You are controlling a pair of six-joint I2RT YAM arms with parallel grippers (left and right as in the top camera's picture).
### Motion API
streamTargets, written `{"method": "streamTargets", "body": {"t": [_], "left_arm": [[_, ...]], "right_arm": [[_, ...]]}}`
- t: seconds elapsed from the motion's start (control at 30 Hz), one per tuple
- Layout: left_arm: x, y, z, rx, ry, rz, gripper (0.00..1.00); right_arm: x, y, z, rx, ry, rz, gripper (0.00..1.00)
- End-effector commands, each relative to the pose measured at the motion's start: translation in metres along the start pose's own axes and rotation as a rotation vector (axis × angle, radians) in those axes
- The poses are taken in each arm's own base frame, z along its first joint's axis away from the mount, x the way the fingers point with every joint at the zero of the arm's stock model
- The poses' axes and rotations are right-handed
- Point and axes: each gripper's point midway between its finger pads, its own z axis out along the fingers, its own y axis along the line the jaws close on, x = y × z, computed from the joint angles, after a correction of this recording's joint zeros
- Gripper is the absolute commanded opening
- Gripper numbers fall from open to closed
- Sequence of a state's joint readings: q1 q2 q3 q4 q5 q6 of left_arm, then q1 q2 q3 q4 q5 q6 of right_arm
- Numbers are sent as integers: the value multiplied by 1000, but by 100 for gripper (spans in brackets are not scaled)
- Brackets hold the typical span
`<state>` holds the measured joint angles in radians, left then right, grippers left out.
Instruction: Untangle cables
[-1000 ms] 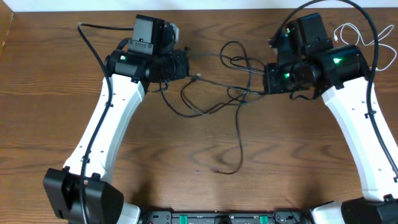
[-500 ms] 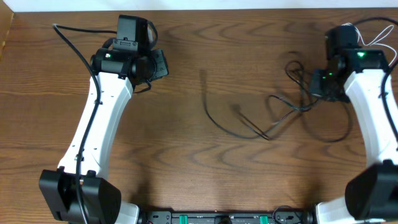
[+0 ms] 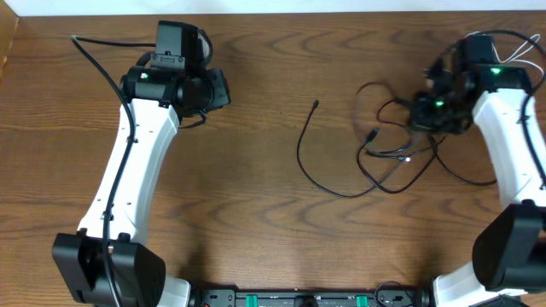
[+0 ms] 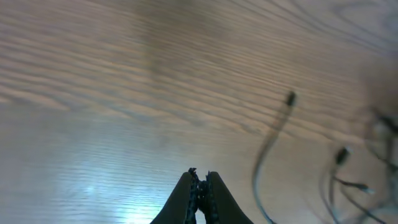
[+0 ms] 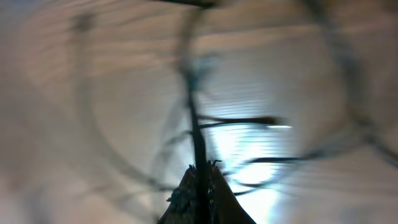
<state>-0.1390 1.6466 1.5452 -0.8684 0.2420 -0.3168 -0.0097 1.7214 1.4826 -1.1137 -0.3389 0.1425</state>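
Note:
The right gripper moves toward the black cable's loose plug end next and releases the piece of cable. The open wood there lies to the gripper's left in the overhead view.
The long black cable (image 3: 328,183) lies on the wooden table in a curve at centre, its free plug end (image 3: 316,105) pointing up, the rest bunched in loops (image 3: 392,158) under the right arm. My right gripper (image 3: 424,115) is shut on a strand of the black cable (image 5: 198,140) and holds it above the table; this view is blurred. The white cable (image 3: 516,51) shows as thin loops at the far right edge behind the right arm. My left gripper (image 4: 200,182) is shut and empty, over bare wood at the upper left (image 3: 223,89). The black cable's plug (image 4: 290,98) shows ahead of it.
The left arm's thick black wiring (image 3: 102,64) arcs over the table's upper left. The table's far edge (image 3: 273,12) runs along the top. The arm bases (image 3: 307,298) stand at the near edge.
The black cable has been dragged right and now hangs bunched below the right gripper, with its free end curling up at centre. The right gripper moved right and down. The left arm moved a little left.

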Motion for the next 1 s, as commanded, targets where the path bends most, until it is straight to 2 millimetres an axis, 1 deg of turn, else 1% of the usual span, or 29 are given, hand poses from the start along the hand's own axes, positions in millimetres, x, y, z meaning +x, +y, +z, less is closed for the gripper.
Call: {"method": "streamTargets", "body": {"t": [0.0,0.03,0.17,0.2,0.3,0.37,0.43,0.47,0.5,0.63,0.7,0.8,0.93,0.97], "left_arm": [[4,-20,-2,117,34,17,8],[5,-24,-3,141,40,18,7],[8,-38,-5,218,61,22,8],[9,-43,-7,250,70,27,8],[16,-73,-18,439,96,125,8],[20,-91,-29,564,105,193,13],[24,-105,-39,669,109,254,17],[25,-110,-43,706,108,274,17],[26,-112,-45,724,109,279,21],[27,-120,-52,784,112,289,23],[27,-125,-58,827,111,299,26],[26,-132,-64,878,102,318,35],[29,-140,-65,890,102,339,49],[31,-143,-64,894,106,347,51]], "right_arm": [[5,84,-41,-261,-70,-200,1],[5,102,-54,-278,-98,-245,1],[4,154,-103,-315,-215,-325,1],[4,164,-112,-317,-240,-329,1],[0,187,-136,-291,-320,-312,1],[-3,193,-144,-247,-368,-286,1],[-5,194,-146,-211,-396,-265,1],[-5,194,-145,-204,-398,-256,1],[-4,195,-145,-204,-394,-255,1],[-3,194,-141,-199,-377,-251,1],[-2,193,-140,-198,-374,-250,1],[-2,194,-140,-201,-372,-252,1],[-2,194,-140,-201,-372,-252,1],[-2,194,-140,-201,-372,-252,1]]}}
